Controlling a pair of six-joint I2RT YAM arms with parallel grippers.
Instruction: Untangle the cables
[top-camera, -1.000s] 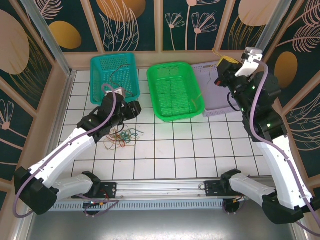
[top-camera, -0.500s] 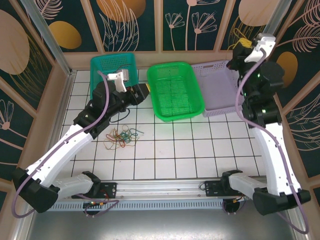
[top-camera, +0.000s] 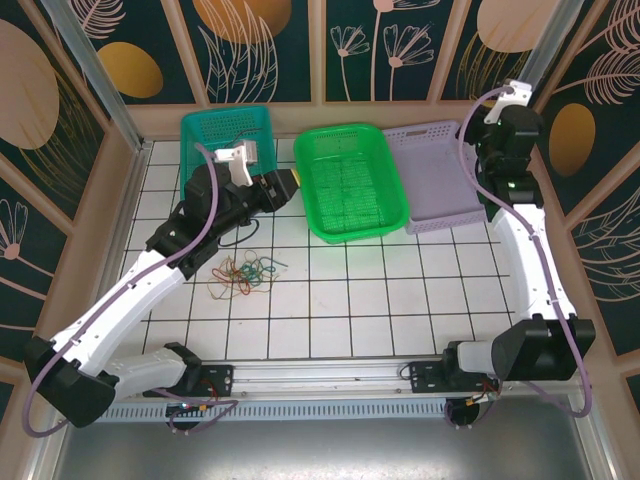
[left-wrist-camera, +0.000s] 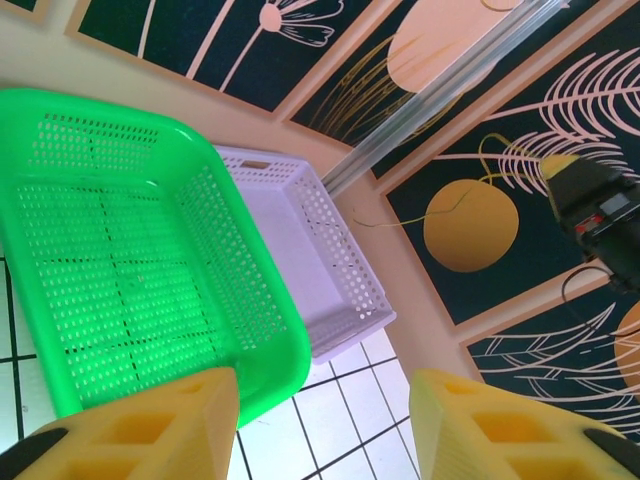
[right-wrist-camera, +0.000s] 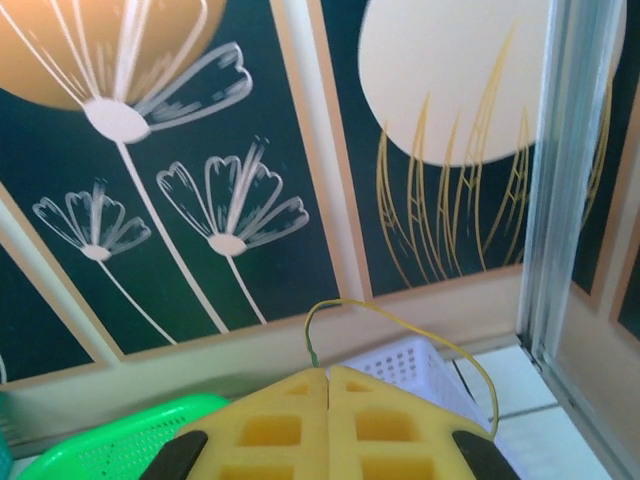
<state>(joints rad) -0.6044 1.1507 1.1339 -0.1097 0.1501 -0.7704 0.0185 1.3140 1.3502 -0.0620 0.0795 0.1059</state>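
I will tilt my right gripper and lower its fingers over the lavender basket's far half to let go of the cable, since they face the wall and the lavender basket is below.
A tangle of red, green and tan cables lies on the white tiles in front of the left arm. My left gripper hovers beside the green basket, away from the tangle; its yellow fingers stand apart with nothing between them. My right gripper is raised high by the back right wall and shut on a thin yellow cable, which arcs out of the fingertips. In the left wrist view that gripper holds the yellow cable dangling above the lavender basket.
A teal basket at the back left holds a thin dark cable. The lavender basket sits to the right of the green one. Patterned walls close in the back and sides. A metal post stands in the right rear corner.
The left gripper rose from the tangle to the green basket's side, then held still. The right arm swung down and back to the right rear corner with the yellow cable.
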